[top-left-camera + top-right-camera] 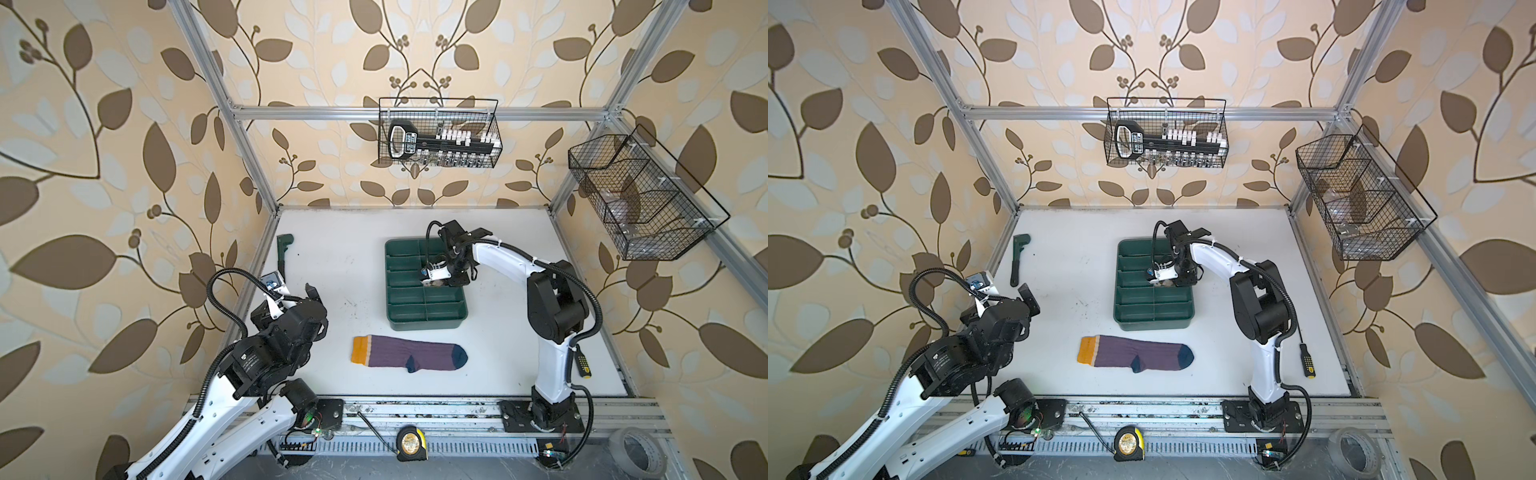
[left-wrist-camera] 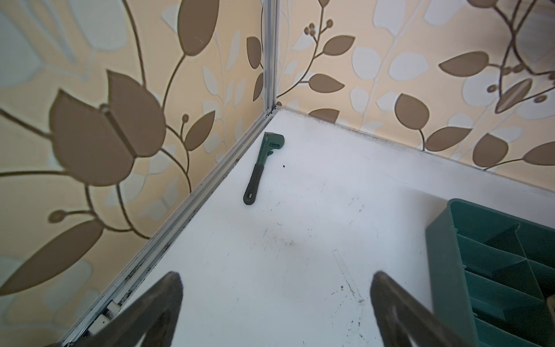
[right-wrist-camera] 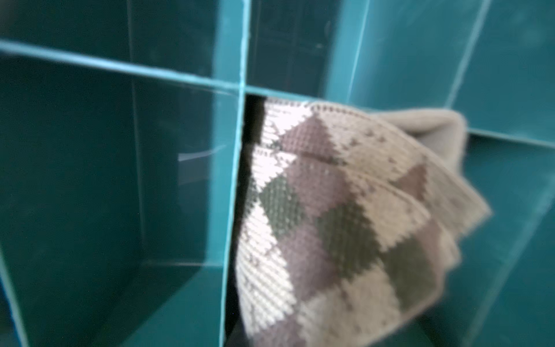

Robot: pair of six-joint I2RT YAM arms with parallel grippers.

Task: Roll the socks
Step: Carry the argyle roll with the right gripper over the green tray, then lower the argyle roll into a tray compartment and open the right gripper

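The right gripper will next move gently toward the long divider of the tray and down into the tray's middle section (image 1: 436, 281) (image 3: 482, 248) to let go of the sock, because the bottom of that section is below the gripper.
A purple ribbed sock (image 1: 409, 351) (image 1: 1136, 352) with a mustard cuff and navy toe and heel lies flat on the white table, in front of a green divided tray (image 1: 428, 320) (image 1: 1154, 322). My right gripper (image 1: 434, 284) (image 1: 1163, 283) reaches down into a middle compartment of the tray, on its right side. It is shut on the rolled beige argyle sock (image 3: 345, 225), which hides its fingers in the right wrist view. My left gripper (image 2: 276, 276) (image 1: 311, 291) hovers open and empty over the table's left side, away from both socks.
A green pipe wrench (image 1: 284, 251) (image 2: 261, 168) lies by the left rail. A yellow-handled screwdriver (image 1: 582, 363) rests at the right edge. Wire baskets (image 1: 438, 133) (image 1: 640, 199) hang on the back and right walls. A tape measure (image 1: 411, 444) and tape roll (image 1: 636, 453) sit on the front frame.
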